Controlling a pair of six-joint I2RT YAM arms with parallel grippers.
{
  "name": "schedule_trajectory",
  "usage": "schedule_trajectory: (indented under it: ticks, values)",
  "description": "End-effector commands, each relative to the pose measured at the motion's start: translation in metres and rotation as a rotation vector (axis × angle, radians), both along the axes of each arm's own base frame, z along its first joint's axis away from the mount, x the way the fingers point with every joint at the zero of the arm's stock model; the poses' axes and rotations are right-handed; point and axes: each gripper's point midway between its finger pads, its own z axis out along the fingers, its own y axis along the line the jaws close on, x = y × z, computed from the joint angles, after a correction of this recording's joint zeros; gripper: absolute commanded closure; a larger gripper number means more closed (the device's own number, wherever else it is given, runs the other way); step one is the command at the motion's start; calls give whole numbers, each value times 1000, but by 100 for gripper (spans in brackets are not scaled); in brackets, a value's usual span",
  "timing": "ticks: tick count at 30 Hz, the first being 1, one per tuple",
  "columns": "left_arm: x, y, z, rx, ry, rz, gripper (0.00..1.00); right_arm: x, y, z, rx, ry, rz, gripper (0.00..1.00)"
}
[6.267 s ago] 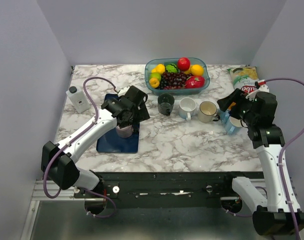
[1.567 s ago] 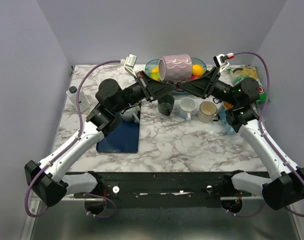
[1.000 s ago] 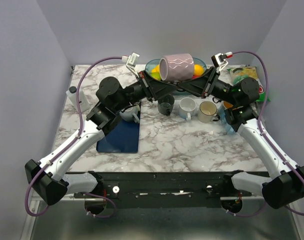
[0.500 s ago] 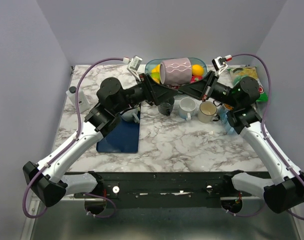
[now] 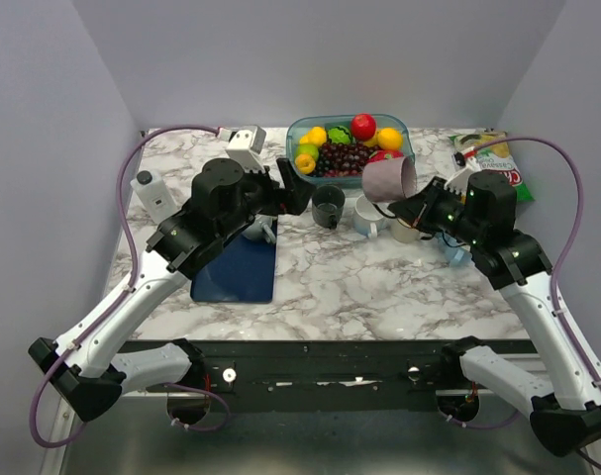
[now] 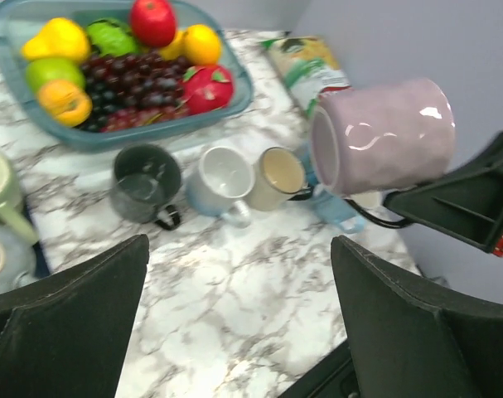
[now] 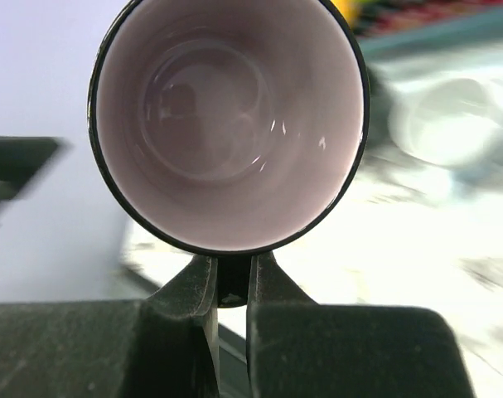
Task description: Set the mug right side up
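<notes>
The robot's right gripper will next turn the mug so its opening faces up, go down to the bare marble by the beige cup (image 5: pixel 416 259) and let the mug go, because that spot is below it.
The mug (image 5: pixel 385 178) is pale mauve with a dark rim and hangs in the air on its side, above the row of cups. My right gripper (image 5: pixel 409 205) is shut on its dark handle. In the right wrist view the mug (image 7: pixel 230 124) shows its empty mouth, with the right gripper (image 7: pixel 232 286) pinching the handle just under the rim. My left gripper (image 5: pixel 292 195) is open and stands apart to the left of it. In the left wrist view the left gripper (image 6: pixel 243 319) holds nothing, and the mug (image 6: pixel 384 137) floats at the upper right.
A dark grey cup (image 5: pixel 329 205), a white cup (image 5: pixel 369 213) and a beige cup (image 6: pixel 282 176) stand upright in a row. Behind them is a fruit bowl (image 5: pixel 300 134). A blue mat (image 5: pixel 236 272), a small bottle (image 5: pixel 151 193) and a snack bag (image 5: pixel 490 153) also lie on the marble table (image 5: pixel 359 282).
My left gripper opened, let go of the mug and drew back to the left. The right gripper closed on the handle and carried the mug lower and to the right.
</notes>
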Motion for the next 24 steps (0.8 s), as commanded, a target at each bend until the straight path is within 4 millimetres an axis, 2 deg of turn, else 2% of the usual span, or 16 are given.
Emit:
schedule_trajectory:
  ticks: [1, 2, 3, 6, 13, 18, 24]
  values:
    - [9, 25, -30, 122, 43, 124, 1, -5, -76, -55, -393, 70, -240, 99]
    - [11, 24, -33, 122, 49, 128, 1, -5, -86, -64, -440, 86, -275, 99]
    - [12, 24, -35, 123, 52, 132, 1, -6, -102, -81, -514, 115, -331, 99]
    - [17, 20, -41, 129, 64, 135, 1, -9, -119, -109, -614, 160, -368, 99]
    - [24, 8, -46, 156, 81, 106, 1, -11, -117, -150, -626, 266, -366, 99]
    - [25, 6, -50, 164, 90, 99, 1, -12, -123, -168, -668, 316, -385, 99]
    - [27, 5, -54, 173, 93, 98, 1, -19, -127, -200, -703, 417, -389, 99]
